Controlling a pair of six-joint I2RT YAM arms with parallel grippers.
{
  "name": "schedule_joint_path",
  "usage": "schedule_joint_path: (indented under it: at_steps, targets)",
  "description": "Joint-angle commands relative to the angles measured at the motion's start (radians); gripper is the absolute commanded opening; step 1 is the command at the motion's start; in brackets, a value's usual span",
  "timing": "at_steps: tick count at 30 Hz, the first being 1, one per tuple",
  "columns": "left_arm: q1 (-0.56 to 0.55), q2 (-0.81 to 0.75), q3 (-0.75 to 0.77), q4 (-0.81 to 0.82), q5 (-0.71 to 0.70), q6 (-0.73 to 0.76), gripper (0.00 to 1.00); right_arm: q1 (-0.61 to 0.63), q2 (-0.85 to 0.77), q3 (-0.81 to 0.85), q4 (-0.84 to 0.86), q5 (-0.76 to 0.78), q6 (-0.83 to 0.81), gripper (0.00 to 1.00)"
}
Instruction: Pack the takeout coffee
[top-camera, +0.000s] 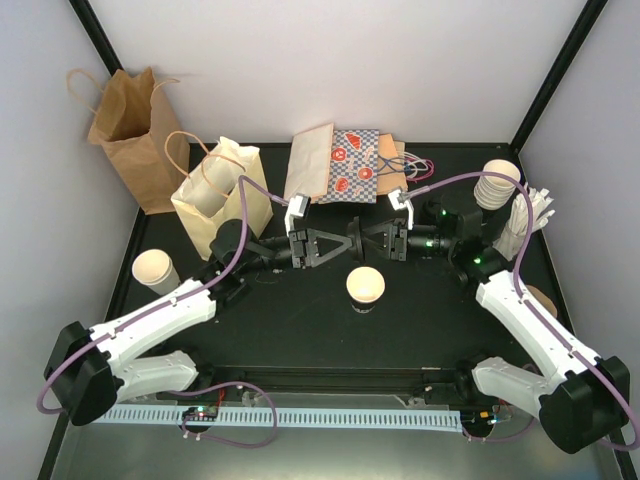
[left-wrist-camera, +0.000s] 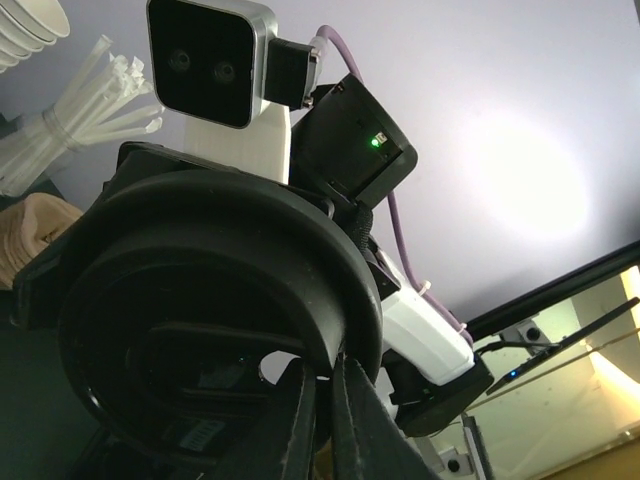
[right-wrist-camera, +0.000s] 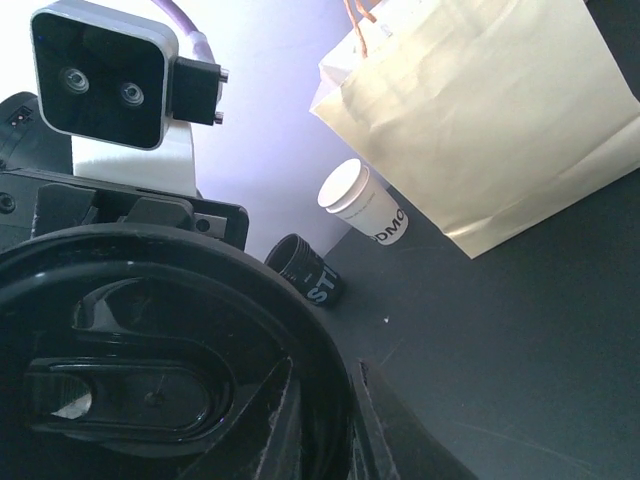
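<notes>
The left gripper tilts downward next, lowers the lid flat onto the white cup's rim (top-camera: 366, 284) and releases it, since the lid hangs edge-on above the open cup.
A black plastic lid (top-camera: 351, 241) hangs edge-on above the middle of the table, pinched from both sides. My left gripper (top-camera: 340, 243) is shut on its rim (left-wrist-camera: 300, 300); its fingers (left-wrist-camera: 365, 420) clamp the edge. My right gripper (top-camera: 363, 240) is letting go of the opposite rim (right-wrist-camera: 200, 300). An open white paper cup (top-camera: 365, 285) with a dark sleeve stands on the table just below the lid. A second white cup (top-camera: 155, 270) stands at the left, also in the right wrist view (right-wrist-camera: 362, 205). A stack of white cups (top-camera: 498, 183) stands at the right.
A cream handled bag (top-camera: 215, 195) stands at the back left, a brown bag (top-camera: 135, 135) behind it. Flat patterned bags (top-camera: 345, 165) lie at the back. A bundle of white sticks (top-camera: 530, 215) stands at the right. A black sleeve (right-wrist-camera: 308, 270) lies near the left cup.
</notes>
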Motion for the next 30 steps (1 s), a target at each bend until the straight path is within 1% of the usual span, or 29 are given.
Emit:
schedule_joint_path:
  at_steps: [1,3,4,5,7,8,9,13,15,16,20,22,23,26,27,29,30]
  targets:
    - [-0.008,-0.005,0.061,-0.016,0.019,0.040,0.02,0.007,0.002,0.030,-0.031,0.023,-0.032,0.18]
    - [-0.009,-0.009,0.064,-0.034,0.016,0.050,0.02,0.007,0.001,0.030,-0.032,0.030,-0.034,0.25]
    - [-0.009,-0.012,0.064,-0.042,0.015,0.058,0.02,0.007,0.000,0.031,-0.035,0.038,-0.036,0.35]
    - [-0.008,-0.015,0.066,-0.051,0.011,0.062,0.02,0.007,-0.003,0.033,-0.041,0.046,-0.042,0.40]
    - [-0.009,-0.020,0.067,-0.078,0.009,0.076,0.02,0.007,-0.005,0.037,-0.056,0.064,-0.053,0.42]
    - [-0.008,-0.023,0.067,-0.090,0.005,0.083,0.02,0.007,-0.006,0.044,-0.069,0.080,-0.063,0.46]
    - [-0.009,-0.028,0.067,-0.102,0.003,0.092,0.02,0.007,-0.006,0.050,-0.093,0.100,-0.076,0.53]
    - [-0.009,-0.047,0.079,-0.198,-0.020,0.153,0.02,0.004,-0.033,0.072,-0.164,0.210,-0.115,0.62]
    - [-0.009,-0.059,0.098,-0.301,-0.048,0.217,0.02,0.003,-0.064,0.066,-0.181,0.272,-0.121,0.70]
    - [-0.009,-0.066,0.110,-0.368,-0.067,0.253,0.02,0.001,-0.085,0.063,-0.193,0.312,-0.124,0.72]
    - [-0.029,-0.056,0.203,-0.703,-0.217,0.452,0.02,0.001,-0.169,0.043,-0.276,0.544,-0.145,0.75]
    - [-0.067,-0.012,0.264,-0.858,-0.306,0.561,0.02,-0.001,-0.210,0.029,-0.333,0.683,-0.160,0.75]
    - [-0.091,0.015,0.298,-0.922,-0.348,0.602,0.02,0.000,-0.224,0.025,-0.357,0.728,-0.166,0.76]
    - [-0.194,0.129,0.422,-1.136,-0.511,0.707,0.02,0.001,-0.240,0.009,-0.411,0.781,-0.187,0.77]
    - [-0.230,0.178,0.488,-1.202,-0.577,0.738,0.02,0.000,-0.236,0.006,-0.433,0.789,-0.187,0.77]
    - [-0.286,0.279,0.589,-1.328,-0.693,0.775,0.02,0.000,-0.218,0.006,-0.478,0.796,-0.191,0.79]
    - [-0.307,0.328,0.639,-1.383,-0.727,0.791,0.02,0.000,-0.209,0.006,-0.497,0.799,-0.190,0.79]
